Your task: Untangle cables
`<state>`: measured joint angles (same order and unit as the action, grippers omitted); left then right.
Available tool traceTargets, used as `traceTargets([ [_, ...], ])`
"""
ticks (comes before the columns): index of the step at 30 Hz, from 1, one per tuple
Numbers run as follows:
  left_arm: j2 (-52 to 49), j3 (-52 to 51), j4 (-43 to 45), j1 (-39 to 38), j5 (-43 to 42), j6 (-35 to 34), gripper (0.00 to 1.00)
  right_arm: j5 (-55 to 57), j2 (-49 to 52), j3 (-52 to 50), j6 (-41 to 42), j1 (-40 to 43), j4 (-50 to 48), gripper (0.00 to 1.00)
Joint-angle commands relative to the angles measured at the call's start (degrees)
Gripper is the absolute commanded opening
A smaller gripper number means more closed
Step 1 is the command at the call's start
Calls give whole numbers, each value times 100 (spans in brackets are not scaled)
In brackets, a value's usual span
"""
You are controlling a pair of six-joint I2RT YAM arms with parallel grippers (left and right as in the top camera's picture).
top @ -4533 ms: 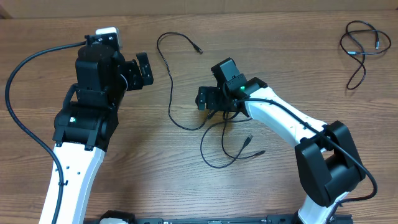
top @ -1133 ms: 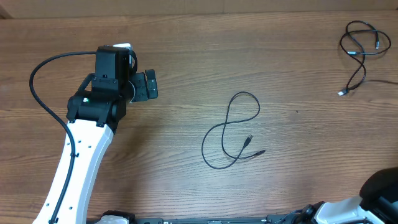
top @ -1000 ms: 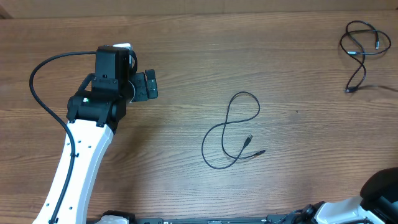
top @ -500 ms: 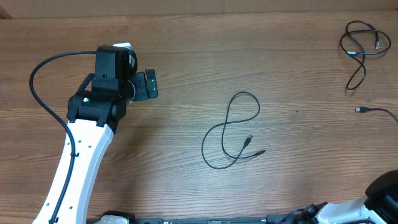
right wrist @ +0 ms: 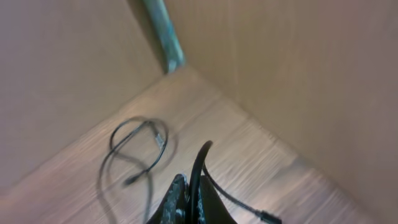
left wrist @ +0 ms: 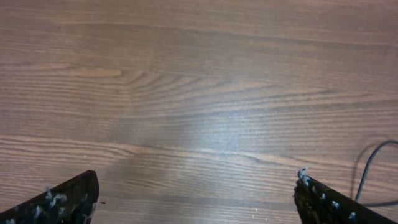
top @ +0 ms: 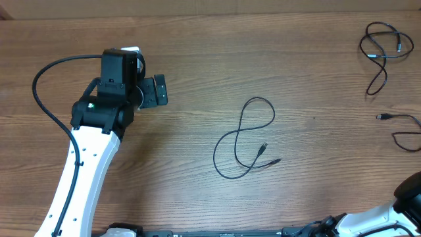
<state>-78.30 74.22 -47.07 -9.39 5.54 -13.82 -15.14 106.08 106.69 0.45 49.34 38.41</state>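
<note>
The right gripper needs to move down, tip its fingers downward and release the third cable on the tabletop below, where the cable lies clear of the coiled second cable.
One black cable (top: 247, 138) lies in a loose figure-eight at the table's middle. A second cable (top: 381, 49) lies coiled at the far right corner and also shows in the right wrist view (right wrist: 134, 149). A third cable (top: 400, 128) trails in from the right edge, plug end on the table. My right gripper (right wrist: 194, 196) is shut on this third cable (right wrist: 200, 158), which loops up from the jaws and runs down to its plug (right wrist: 267, 218). In the overhead view that gripper is out of frame. My left gripper (top: 158, 91) is open at the left, over bare wood (left wrist: 198, 200).
A brown cardboard wall (right wrist: 298, 74) rises behind the table's far right corner, with a greenish post (right wrist: 161, 34) in the corner. The right arm's base (top: 411, 197) sits at the bottom right. A short bit of cable (left wrist: 372, 168) shows at the left wrist view's right edge.
The held cable's free end has moved toward the front along the right side, away from the coiled cable, and a loop of it now shows at the right edge. The left arm has moved down.
</note>
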Motion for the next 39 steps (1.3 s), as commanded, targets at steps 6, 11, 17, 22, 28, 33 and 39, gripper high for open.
traceTargets([
  [6,-46,-24,-81,-39,-114,-55,100,-479,459,-317,728,-13,280,4],
  [11,-46,-26,-245,-39,-114,-55,100,-1263,809,-695,1043,-9,221,4],
  [17,-46,-26,-236,-39,-111,-55,100,-1980,903,-1045,3945,-9,358,4],
  [22,-46,-26,-243,-39,-114,-55,100,-2020,903,-1049,4977,-9,566,4],
  [28,-46,-26,-240,-39,-114,-55,100,-820,903,-1086,5235,101,1296,4],
  [33,-46,-26,-243,-39,-111,-55,100,168,903,-1217,5654,459,1700,4],
  [39,-46,-26,-247,-39,-114,-55,100,590,903,-1252,5978,1246,1585,4],
])
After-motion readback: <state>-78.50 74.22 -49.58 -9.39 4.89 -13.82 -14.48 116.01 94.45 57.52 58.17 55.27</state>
